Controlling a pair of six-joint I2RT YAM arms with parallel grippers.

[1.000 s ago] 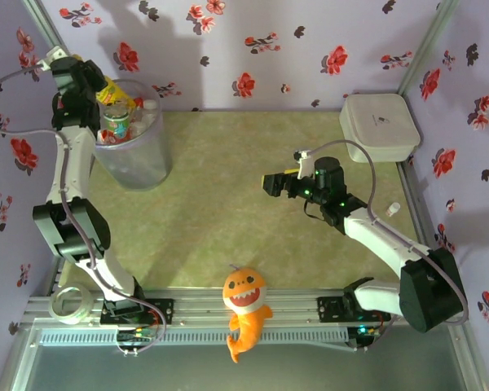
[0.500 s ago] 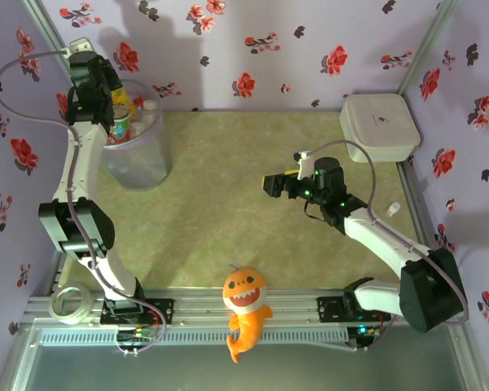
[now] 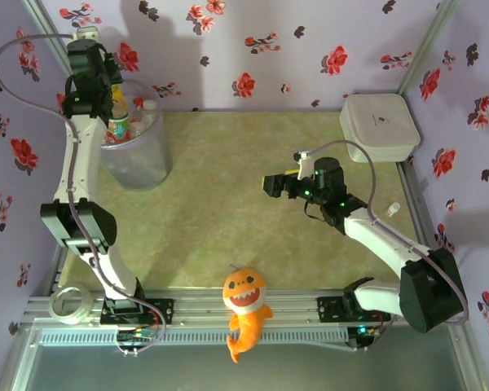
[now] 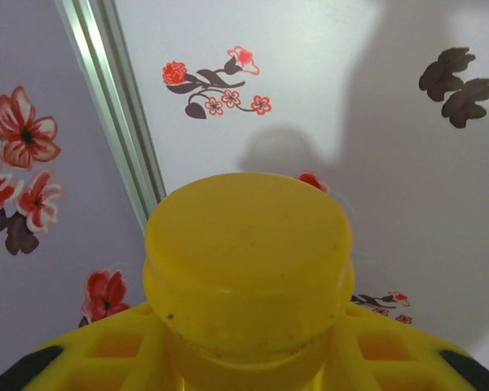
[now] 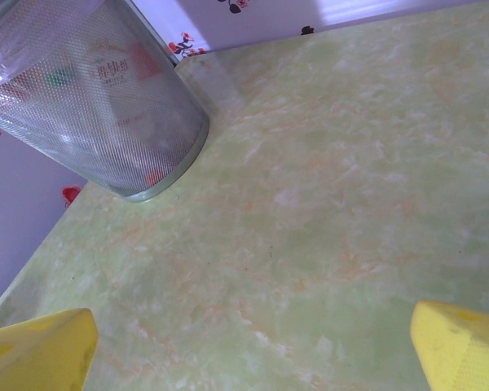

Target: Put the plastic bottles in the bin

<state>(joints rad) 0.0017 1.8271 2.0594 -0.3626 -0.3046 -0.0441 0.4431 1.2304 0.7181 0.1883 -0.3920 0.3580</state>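
Note:
My high left gripper, by the bin's rim, should next lower and tilt its fingers over the bin's opening (image 3: 134,116) to release the yellow bottle.
My left gripper (image 3: 107,81) is raised over the far rim of the bin (image 3: 137,159), the translucent round bucket at the back left. It is shut on the yellow bottle (image 4: 248,261), whose cap looms between the yellow fingers (image 4: 90,354) in the left wrist view, against the floral wall. Several plastic bottles (image 3: 119,126) with red labels lie inside the bin. My right gripper (image 3: 269,183) hovers open over the green mat at mid-right, pointing left. Between its yellow fingertips (image 5: 41,350) there is nothing. The bin (image 5: 90,106) lies ahead of it.
A white square lidded box (image 3: 379,124) stands at the back right. An orange plush fish (image 3: 244,305) lies at the near edge between the arm bases. A tape roll (image 3: 69,301) rests near the left base. Floral walls close in on three sides.
The left arm has swung its wrist up and toward the back wall, carrying the yellow bottle over the bin's far rim. The right arm has not moved.

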